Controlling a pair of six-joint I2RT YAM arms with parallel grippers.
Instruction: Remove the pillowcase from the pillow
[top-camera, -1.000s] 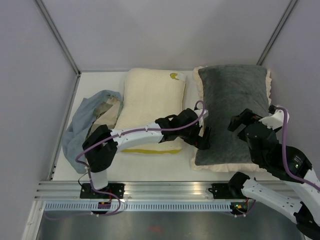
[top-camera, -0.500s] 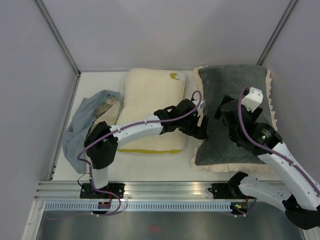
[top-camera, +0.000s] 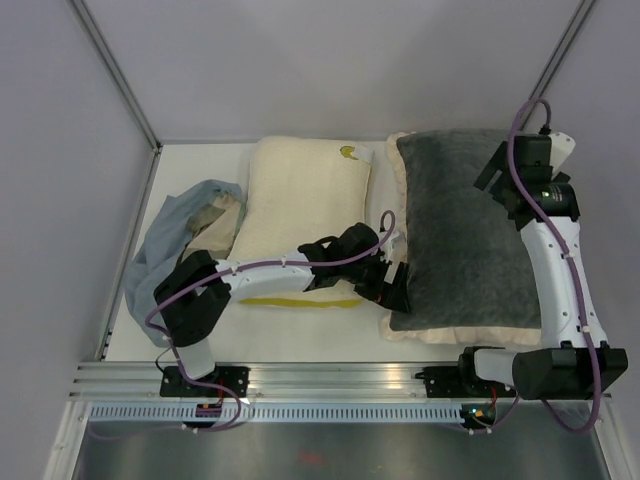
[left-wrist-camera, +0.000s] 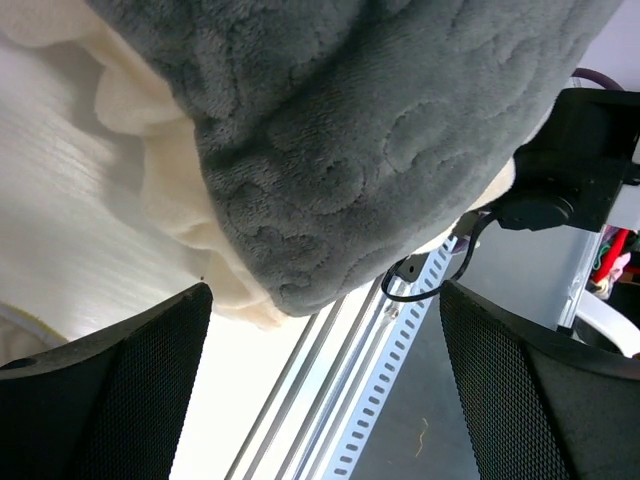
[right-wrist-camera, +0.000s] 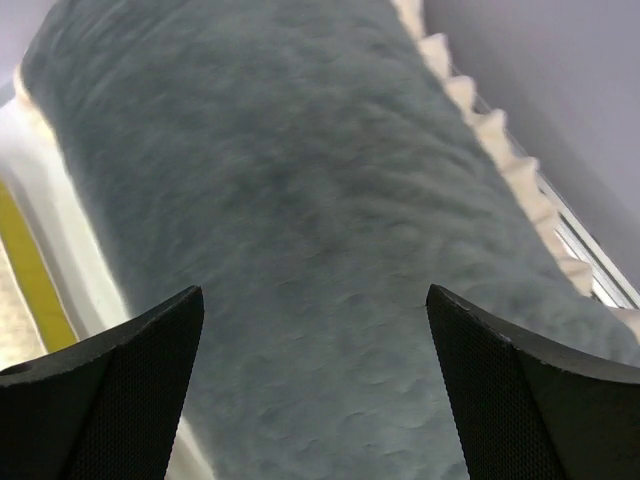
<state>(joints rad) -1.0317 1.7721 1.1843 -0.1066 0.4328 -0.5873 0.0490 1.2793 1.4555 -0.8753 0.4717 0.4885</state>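
Observation:
I need to lower my left gripper and shift it right in the top view onto the pillowcase's grey near corner (top-camera: 407, 315) (left-wrist-camera: 297, 282). The corner lies below it on that side, beyond the gripper's open fingers.
The pillowcase (top-camera: 460, 235), dark grey plush with a cream frill (top-camera: 440, 335), lies on the right of the table and the pillow is not inside it but in plain view to its left. My left gripper (top-camera: 393, 295) is open and empty at the pillowcase's near left corner. In the left wrist view (left-wrist-camera: 325, 400) the grey corner (left-wrist-camera: 380, 130) and its frill (left-wrist-camera: 190, 220) lie just beyond the fingertips, apart from them. My right gripper (top-camera: 497, 183) is open above the far right part of the pillowcase. In the right wrist view (right-wrist-camera: 315, 400) the grey plush (right-wrist-camera: 300, 200) fills the space between the fingers.
A cream-yellow textured pillow (top-camera: 305, 215) lies to the left of the pillowcase, under my left arm. A pale blue-grey and beige cloth (top-camera: 180, 240) is bunched at the far left. The metal rail (top-camera: 330, 380) runs along the table's near edge. Walls close in the back and sides.
My right arm has swung up from the near right, across the pillowcase, to its far right part. My left gripper has shifted back to the near left corner.

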